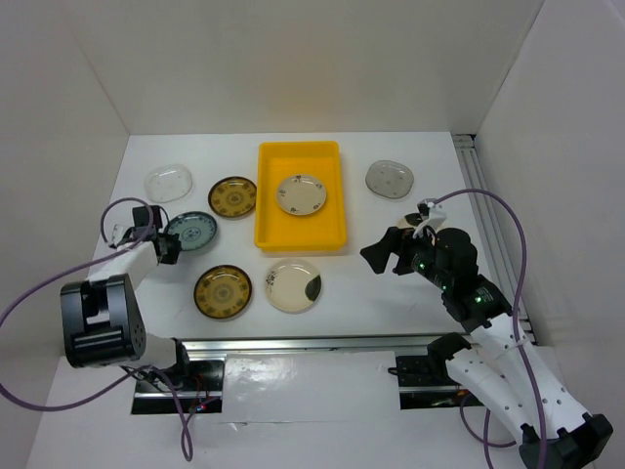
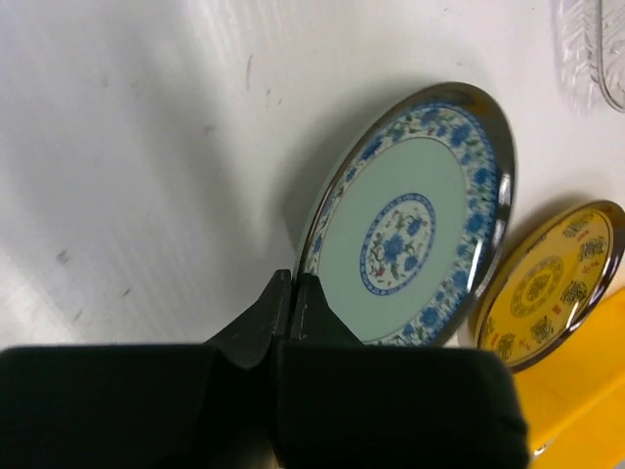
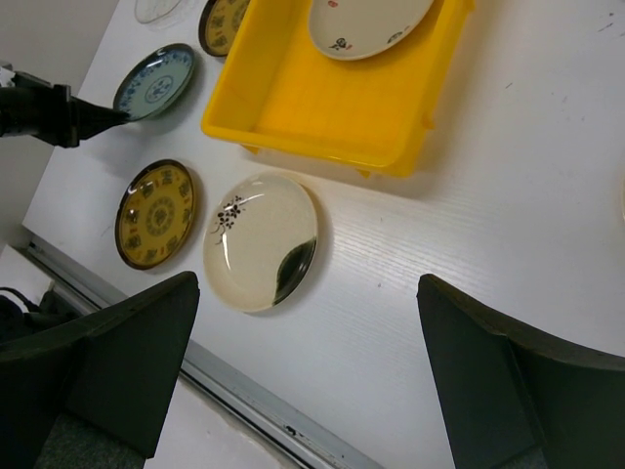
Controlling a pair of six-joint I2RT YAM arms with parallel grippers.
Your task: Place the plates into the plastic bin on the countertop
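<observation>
Right of my left gripper in the top view sits the bin's cream plate, so I will raise the blue plate over the side of the bin, lower it there and release.
The yellow plastic bin stands mid-countertop with one cream plate inside it. My left gripper is shut on the near rim of the blue patterned plate, which is held tilted just above the countertop. Left of the bin lie a clear plate and a gold-brown plate. In front of the bin are another gold-brown plate and a cream plate with a black patch. A grey plate lies right of the bin. My right gripper hovers open and empty, right of the bin.
White walls close in the countertop on three sides. A metal rail runs along the near edge, and another rail runs along the right wall. Purple cables loop beside both arms.
</observation>
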